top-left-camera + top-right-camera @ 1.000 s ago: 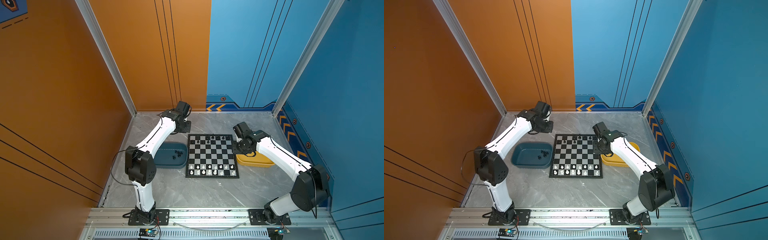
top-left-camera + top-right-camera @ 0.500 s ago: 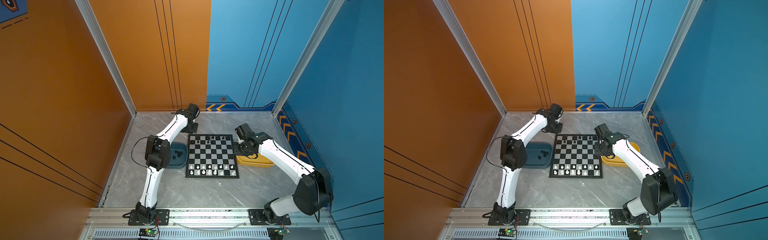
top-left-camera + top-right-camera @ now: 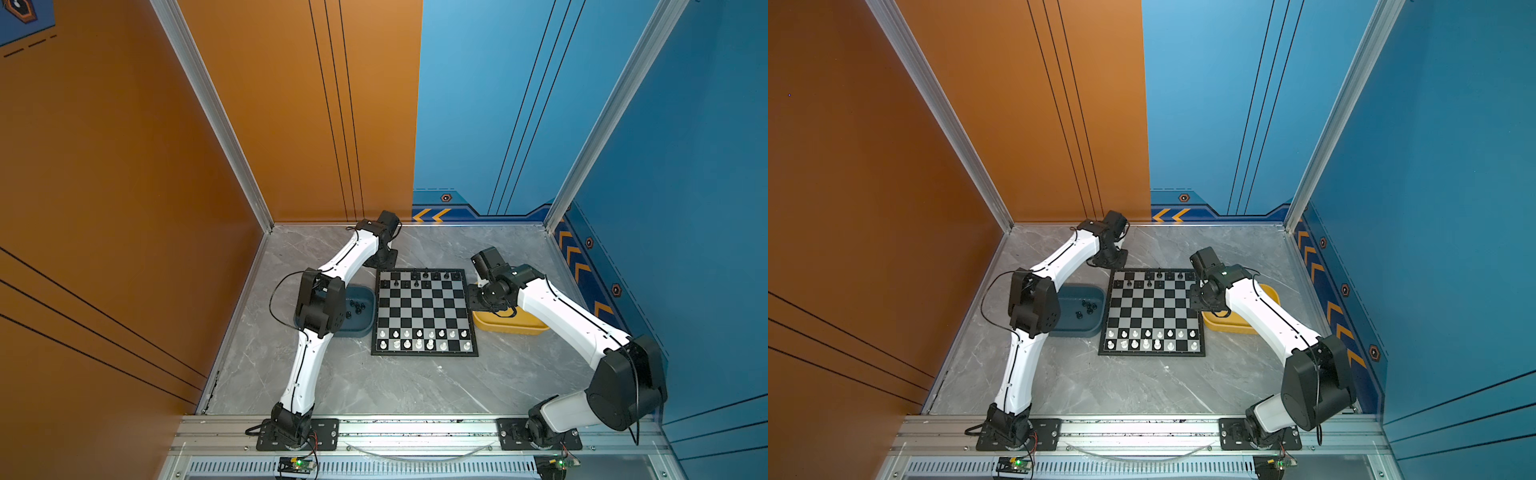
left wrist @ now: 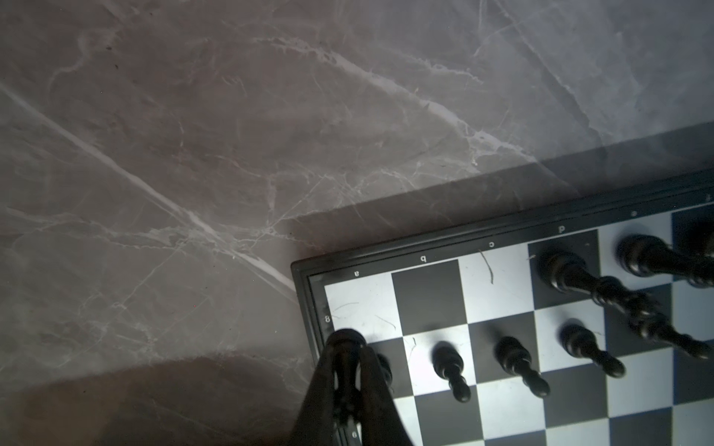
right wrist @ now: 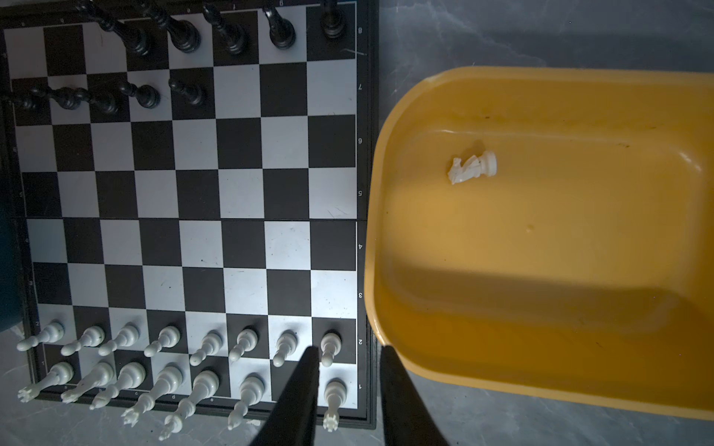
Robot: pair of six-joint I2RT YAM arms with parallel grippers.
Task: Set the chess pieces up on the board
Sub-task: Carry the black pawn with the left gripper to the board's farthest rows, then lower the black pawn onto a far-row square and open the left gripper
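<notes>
I need to lower the black chess piece in my left gripper next onto the middle of the far white corner square and release it there, as that square below is empty.
The board lies in the middle of the table. White chess pieces fill its two near rows except one square. Several black chess pieces stand along its far rows. My left gripper is shut on a black chess piece, held just off the board's far left corner; in a top view this gripper hangs there. My right gripper is open and holds nothing, above the board's right edge. A white knight lies on its side in the yellow tray.
The yellow tray touches the board's right edge. A dark teal tray with several black pieces sits left of the board, partly under my left elbow. Walls close in the table on three sides.
My left arm has folded its elbow in over the teal tray, and its gripper has moved right and nearer to the board's far left corner. The right arm has barely shifted.
</notes>
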